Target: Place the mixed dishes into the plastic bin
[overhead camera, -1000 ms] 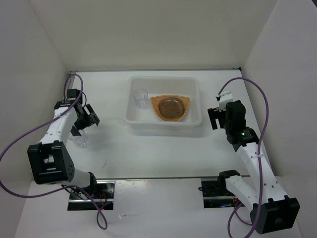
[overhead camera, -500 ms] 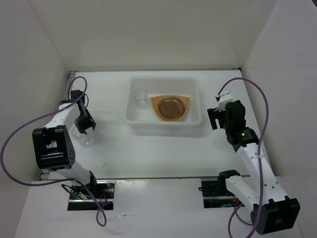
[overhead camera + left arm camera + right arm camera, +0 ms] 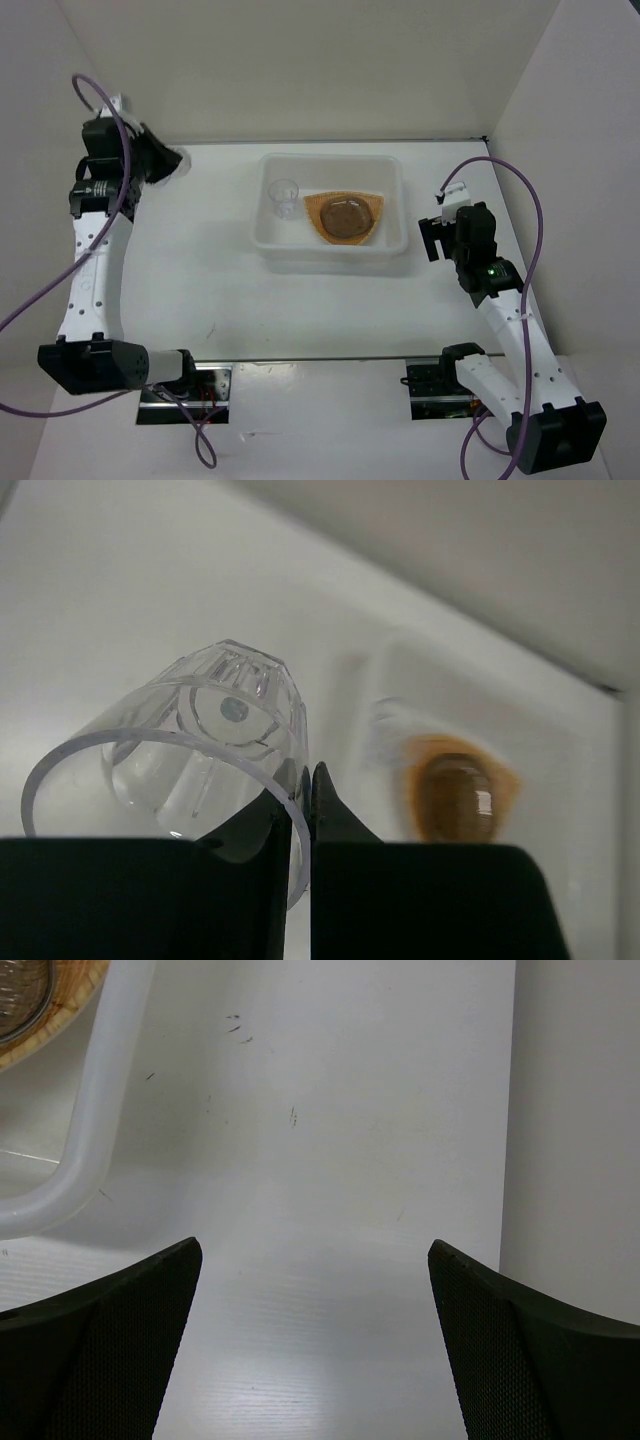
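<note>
Next, my left gripper carries the cup to the right in the top view, then down, and releases it at the second cup's near side, where the bin's bottom is empty.
My left gripper [image 3: 308, 776] is shut on the rim of a clear plastic cup [image 3: 205, 742], one finger inside and one outside. It holds the cup tilted in the air above the table's far left corner [image 3: 163, 160]. The plastic bin [image 3: 262, 236] sits at the back centre. Inside it are a second clear cup [image 3: 284, 197] and the orange-tan plate [image 3: 371, 225], which carries a brownish saucer [image 3: 347, 215]. The plate [image 3: 458, 790] appears blurred in the left wrist view. My right gripper [image 3: 438, 238] hovers open to the right of the bin, its jaws [image 3: 315, 1260] wide with nothing between them.
White walls close the table on the left, back and right. The bin's rounded corner [image 3: 85, 1140] and a bit of the plate [image 3: 62, 1012] show at the left of the right wrist view, and the right wall [image 3: 580, 1110] stands close by.
My left gripper closed on the cup that stood on the table at the left, then rose with it toward the back left corner. The right arm has not moved.
</note>
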### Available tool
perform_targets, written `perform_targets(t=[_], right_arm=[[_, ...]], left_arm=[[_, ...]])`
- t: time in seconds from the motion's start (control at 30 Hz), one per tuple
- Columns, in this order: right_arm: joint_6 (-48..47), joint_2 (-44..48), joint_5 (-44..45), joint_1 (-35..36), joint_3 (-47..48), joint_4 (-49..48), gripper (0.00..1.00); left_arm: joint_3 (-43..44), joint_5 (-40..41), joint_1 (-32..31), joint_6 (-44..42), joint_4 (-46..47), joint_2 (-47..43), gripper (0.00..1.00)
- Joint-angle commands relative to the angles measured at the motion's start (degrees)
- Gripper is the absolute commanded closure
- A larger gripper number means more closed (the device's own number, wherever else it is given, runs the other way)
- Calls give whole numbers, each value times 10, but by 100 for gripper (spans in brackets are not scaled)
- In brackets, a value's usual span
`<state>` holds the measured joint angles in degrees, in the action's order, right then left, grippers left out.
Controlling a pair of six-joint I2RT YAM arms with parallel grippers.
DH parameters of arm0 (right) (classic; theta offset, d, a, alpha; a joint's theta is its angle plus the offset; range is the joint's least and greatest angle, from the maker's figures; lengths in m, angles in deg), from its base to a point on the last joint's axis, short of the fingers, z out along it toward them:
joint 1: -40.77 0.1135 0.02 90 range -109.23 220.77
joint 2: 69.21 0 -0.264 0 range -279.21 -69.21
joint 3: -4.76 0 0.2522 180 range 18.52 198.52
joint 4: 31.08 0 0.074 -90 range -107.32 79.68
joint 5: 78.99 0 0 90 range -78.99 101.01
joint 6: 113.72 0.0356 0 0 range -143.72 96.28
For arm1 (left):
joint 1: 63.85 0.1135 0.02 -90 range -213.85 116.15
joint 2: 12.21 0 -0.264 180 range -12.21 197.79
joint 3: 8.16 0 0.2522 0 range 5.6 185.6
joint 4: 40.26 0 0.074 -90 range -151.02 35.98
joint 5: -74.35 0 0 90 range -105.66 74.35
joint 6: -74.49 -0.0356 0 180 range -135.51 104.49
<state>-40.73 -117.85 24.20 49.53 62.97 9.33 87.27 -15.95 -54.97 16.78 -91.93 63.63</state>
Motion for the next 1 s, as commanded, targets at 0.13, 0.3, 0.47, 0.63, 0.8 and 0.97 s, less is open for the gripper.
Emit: perform_targets(t=[0.13, 0.3, 0.47, 0.63, 0.8, 0.97], right_arm=[[-1, 4, 3, 5, -2, -24, 2], [-1, 9, 3, 5, -2, -24, 2], [-1, 9, 9, 5, -2, -24, 2], [-1, 9, 9, 5, -2, -24, 2], [-1, 9, 9, 5, -2, -24, 2], [-1, 9, 9, 5, -2, -24, 2]], left_arm=[[229, -197, -175, -70, -19, 167, 100], [305, -65, -286, -119, -145, 293, 100], [270, 14, -345, -113, -150, 310, 100], [236, 14, -362, -108, -132, 325, 100], [198, 20, -373, -97, -100, 353, 100], [198, 25, -373, -87, -82, 380, 98]])
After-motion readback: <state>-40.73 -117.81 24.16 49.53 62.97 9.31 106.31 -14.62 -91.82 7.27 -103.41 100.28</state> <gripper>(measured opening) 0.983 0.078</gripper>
